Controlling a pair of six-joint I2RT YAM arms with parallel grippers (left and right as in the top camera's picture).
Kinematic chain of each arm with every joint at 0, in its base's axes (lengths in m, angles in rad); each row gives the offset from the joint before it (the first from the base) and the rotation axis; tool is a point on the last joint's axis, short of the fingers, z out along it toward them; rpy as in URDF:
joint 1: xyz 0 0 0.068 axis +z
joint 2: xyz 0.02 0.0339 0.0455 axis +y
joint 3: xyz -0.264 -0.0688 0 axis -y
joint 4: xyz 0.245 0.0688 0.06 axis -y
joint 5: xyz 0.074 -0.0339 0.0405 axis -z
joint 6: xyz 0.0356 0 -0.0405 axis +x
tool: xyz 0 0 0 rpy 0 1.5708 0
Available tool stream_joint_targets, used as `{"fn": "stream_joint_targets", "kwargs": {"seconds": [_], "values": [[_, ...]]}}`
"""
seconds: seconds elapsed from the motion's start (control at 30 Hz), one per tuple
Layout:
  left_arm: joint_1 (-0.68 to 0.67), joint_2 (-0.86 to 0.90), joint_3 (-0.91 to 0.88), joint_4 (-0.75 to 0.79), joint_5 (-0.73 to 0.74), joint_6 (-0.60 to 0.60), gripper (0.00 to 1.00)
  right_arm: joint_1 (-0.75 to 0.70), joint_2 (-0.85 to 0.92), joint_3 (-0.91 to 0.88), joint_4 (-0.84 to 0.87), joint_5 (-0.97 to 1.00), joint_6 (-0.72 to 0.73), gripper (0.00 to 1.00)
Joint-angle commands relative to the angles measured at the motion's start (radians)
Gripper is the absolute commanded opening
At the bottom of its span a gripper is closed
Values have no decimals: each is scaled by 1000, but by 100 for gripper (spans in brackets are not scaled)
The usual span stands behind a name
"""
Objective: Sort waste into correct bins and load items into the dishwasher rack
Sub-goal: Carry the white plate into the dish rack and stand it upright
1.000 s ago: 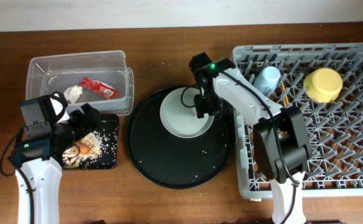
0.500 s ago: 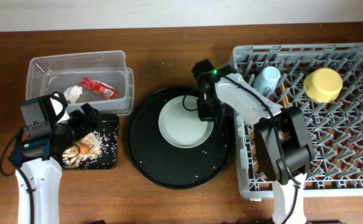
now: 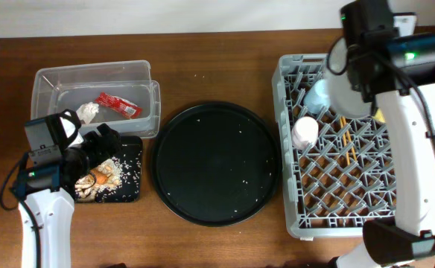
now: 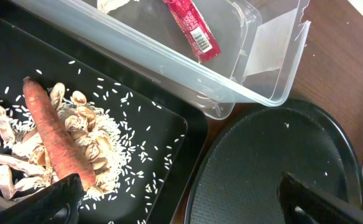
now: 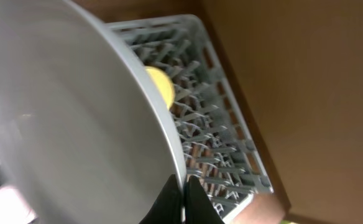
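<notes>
The plate still hangs on edge above the rack, so my right gripper will next swing over the yellow bowl [image 5: 160, 84], return toward the light blue cup and lower between them.
My right gripper [image 5: 183, 194] is shut on the rim of the pale grey plate [image 5: 63, 118], which it holds on edge above the back of the dishwasher rack [image 3: 337, 201]. From overhead the plate [image 3: 345, 93] shows under the raised right arm. In the rack are a light blue cup [image 3: 318, 95], a pink cup [image 3: 305, 132], wooden chopsticks [image 3: 349, 145] and the yellow bowl [image 5: 160, 84]. My left gripper [image 4: 181, 205] stands open over the black tray [image 4: 163, 112], which holds the carrot [image 4: 54, 134] and rice scraps [image 3: 117, 170]. The clear tub [image 3: 94, 78] holds the red wrapper [image 3: 119, 105] and the tissue [image 3: 89, 111].
A large round black tray [image 3: 217, 164] with a few rice grains lies between the bins and the rack. The right arm reaches up along the rack's right side. Brown tabletop surrounds everything.
The right gripper closed on the plate, lifted it off the round black tray and carried it right and back over the rack. The left arm has not moved.
</notes>
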State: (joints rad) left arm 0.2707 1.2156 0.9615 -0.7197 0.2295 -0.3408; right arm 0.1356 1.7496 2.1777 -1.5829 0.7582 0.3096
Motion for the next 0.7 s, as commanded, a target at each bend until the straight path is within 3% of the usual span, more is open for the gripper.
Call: {"fn": "stream_joint_targets", "kwargs": {"seconds": [0.0, 0.1, 0.17, 0.3, 0.47, 0.57, 0.67], "values": [[3, -6, 18, -1, 8, -6, 99, -146, 13, -31, 10, 66, 42, 4], [3, -6, 18, -1, 8, -6, 99, -283, 24, -60, 55, 29, 19, 4], [3, -6, 18, -1, 7, -6, 99, -315, 25, -148, 174, -78, -131, 4], [3, -6, 18, -1, 8, -6, 99, -311, 25, -326, 314, -85, -255, 4], [3, -6, 18, -1, 8, -6, 99, -298, 26, -345, 347, -93, -278, 4], [3, -6, 18, -1, 8, -6, 99, -210, 33, -347, 387, -86, -393, 4], [3, -6, 18, 0, 7, -6, 99, -162, 92, -348, 406, 145, -441, 4]]}}
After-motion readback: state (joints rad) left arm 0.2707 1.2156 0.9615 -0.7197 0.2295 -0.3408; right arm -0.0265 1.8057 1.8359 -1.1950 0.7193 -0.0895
